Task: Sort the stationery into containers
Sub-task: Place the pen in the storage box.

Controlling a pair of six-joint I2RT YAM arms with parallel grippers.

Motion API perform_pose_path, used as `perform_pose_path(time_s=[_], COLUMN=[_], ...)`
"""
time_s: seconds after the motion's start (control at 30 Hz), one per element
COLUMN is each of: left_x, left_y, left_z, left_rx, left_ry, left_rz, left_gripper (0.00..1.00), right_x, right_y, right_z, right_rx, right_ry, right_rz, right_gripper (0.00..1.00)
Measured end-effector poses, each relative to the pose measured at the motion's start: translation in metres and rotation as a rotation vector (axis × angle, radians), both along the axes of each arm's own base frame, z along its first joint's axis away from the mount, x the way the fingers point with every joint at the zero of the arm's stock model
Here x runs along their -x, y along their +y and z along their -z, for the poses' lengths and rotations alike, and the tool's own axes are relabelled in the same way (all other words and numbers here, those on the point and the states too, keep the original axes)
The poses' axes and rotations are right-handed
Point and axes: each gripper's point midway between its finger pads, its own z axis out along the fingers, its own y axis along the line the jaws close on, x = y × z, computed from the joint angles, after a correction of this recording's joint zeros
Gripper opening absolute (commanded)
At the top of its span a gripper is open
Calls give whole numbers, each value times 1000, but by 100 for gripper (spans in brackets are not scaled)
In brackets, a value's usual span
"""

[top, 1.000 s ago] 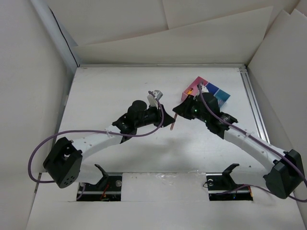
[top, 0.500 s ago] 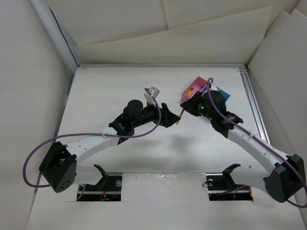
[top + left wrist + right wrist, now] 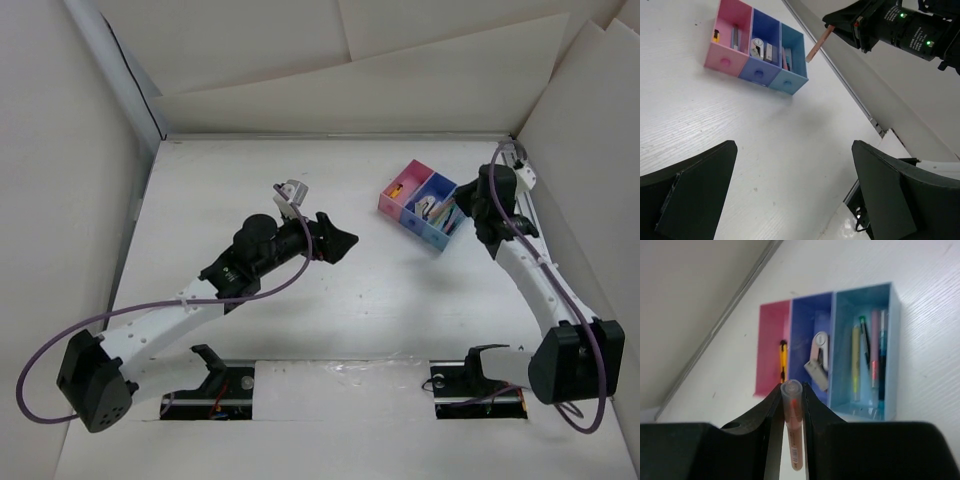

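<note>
The orange pen (image 3: 796, 440) goes over the light blue box next as my right gripper moves outward and across the boxes, because that box already holds the other pens.
The containers (image 3: 393, 205), joined pink, purple-blue and light blue boxes, stand right of centre on the table. My right gripper (image 3: 791, 390) is shut on an orange pen (image 3: 796, 440), which points out beyond the fingertips. It hovers above the far-right side of the boxes. The pink box (image 3: 770, 340) holds a yellow-black piece (image 3: 783, 360). A white item (image 3: 817, 357) lies in the purple-blue box, and several pens (image 3: 871, 352) lie in the light blue box (image 3: 865, 300). My left gripper (image 3: 792, 185) stands wide open and holds nothing, left of the boxes (image 3: 722, 62). It faces the held pen (image 3: 816, 45).
A metal rail (image 3: 525, 215) runs along the table's right edge, close behind my right arm (image 3: 530, 275). White cardboard walls (image 3: 350, 90) enclose the table at the back and sides. Bare white tabletop (image 3: 230, 180) lies to the left of the boxes.
My left gripper has let go of the orange pen, opened wide and drawn back to the left. My right gripper carried the pen to the right, to the boxes' far-right side.
</note>
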Motion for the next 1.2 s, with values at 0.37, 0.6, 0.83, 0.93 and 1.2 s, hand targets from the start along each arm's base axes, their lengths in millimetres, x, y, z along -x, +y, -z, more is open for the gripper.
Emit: perform_pose_path(time_s=[0.37, 0.6, 0.83, 0.93, 1.2], left_x=[7, 17, 17, 13, 3], left_y=[29, 42, 54, 56, 59], left_z=[-15, -33, -38, -32, -6], left_rx=[9, 54, 84, 78, 23], left_ry=[-25, -64, -69, -43, 32], left_rz=[-90, -106, -156, -189, -249], left_gripper=[100, 100, 100, 100, 100], right_x=[-22, -30, -39, -41, -40], right_y=[-78, -75, -65, -61, -55], right_z=[64, 90, 88, 85, 77], right_rx=[-41, -67, -73, -79, -89], right_ry=[149, 209, 199, 190, 176], right_rz=[238, 227, 203, 191, 169], right_gripper=[0, 0, 47, 49, 73])
